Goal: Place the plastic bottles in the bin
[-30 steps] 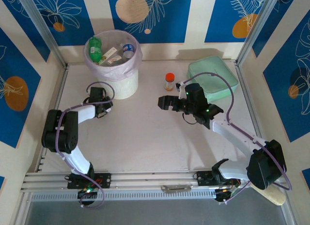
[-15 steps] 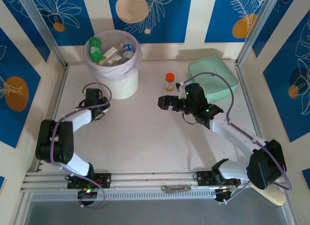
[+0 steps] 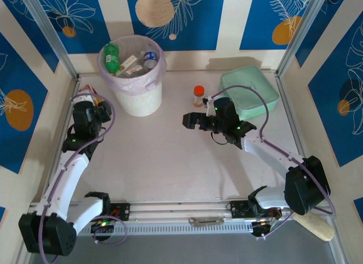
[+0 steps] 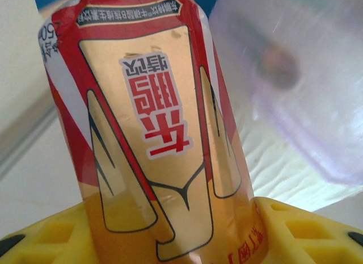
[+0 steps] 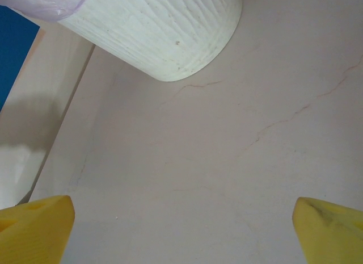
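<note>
The green and blue-labelled bottles already lie inside the bin and this one belongs there too, so my left gripper will rise, carry the red-labelled bottle (image 3: 95,97) outward over the bin's opening (image 3: 134,61) and release it.
A red-labelled plastic bottle (image 4: 153,133) with gold panels and amber liquid stands between my left gripper's (image 4: 176,238) yellow fingers (image 4: 306,230), which are shut on its lower part. In the top view that left gripper (image 3: 92,107) is just left of the bin (image 3: 139,102), a white bucket with a pale pink liner, and a bit of the held bottle (image 3: 95,97) shows at its tip. A green bottle (image 3: 112,57) and a clear blue-capped one (image 3: 150,58) lie inside the bin. My right gripper (image 3: 190,121) hovers open over mid-table with nothing in it; its wrist view has the jaws (image 5: 181,230) wide apart, facing the bin's base (image 5: 164,31).
A short orange bottle with a red cap (image 3: 198,95) stands just behind the right gripper. A flat mint-green case (image 3: 249,91) lies at the back right. Metal frame rails (image 3: 62,122) border the table's left and right sides. The bin's blurred liner (image 4: 295,76) is close on the left gripper's right.
My left arm has swung outward to the left, carrying its gripper from in front of the bin to its left side. The right gripper has barely shifted.
</note>
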